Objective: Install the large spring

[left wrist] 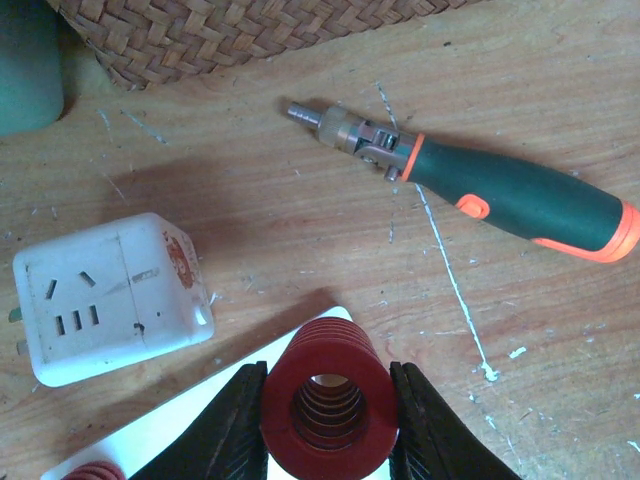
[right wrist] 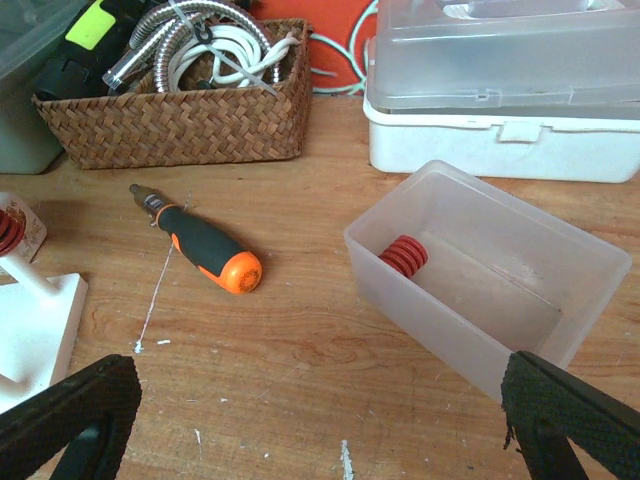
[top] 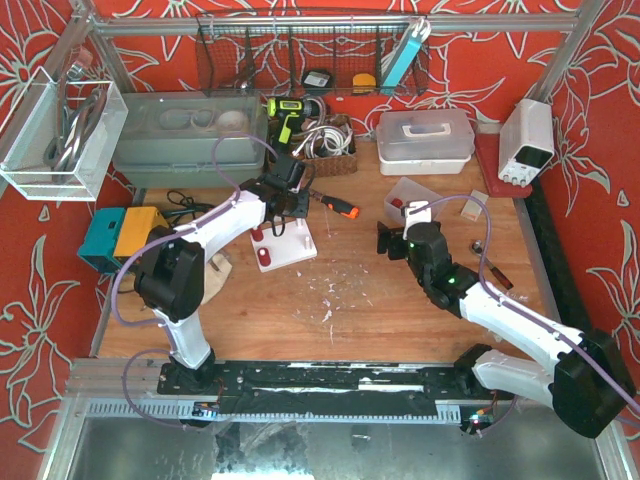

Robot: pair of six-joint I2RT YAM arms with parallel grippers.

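Observation:
The large spring needs to go lower, because bare peg still shows under the coil. My left gripper will next lower and release the large spring around the white peg (right wrist: 34, 276), which stands below the gripper.
The large spring (left wrist: 330, 350) is a thick red coil seen end-on in the left wrist view, and my left gripper (left wrist: 328, 402) is shut on its sides. It hangs over the corner of the white base plate (left wrist: 200, 410), which sits left of centre on the table (top: 297, 250). A smaller red spring (top: 265, 257) stands on that plate. My right gripper (right wrist: 320, 430) is open with nothing between its fingers, hovering over bare wood near a clear plastic bin (right wrist: 480, 330) that holds one short red spring (right wrist: 403, 256).
A green-and-orange screwdriver (left wrist: 500, 190) lies on the wood just beyond the plate. A white socket adapter (left wrist: 110, 295) lies behind the plate. A wicker basket (right wrist: 170, 120) and a white lidded box (right wrist: 500, 130) stand at the back.

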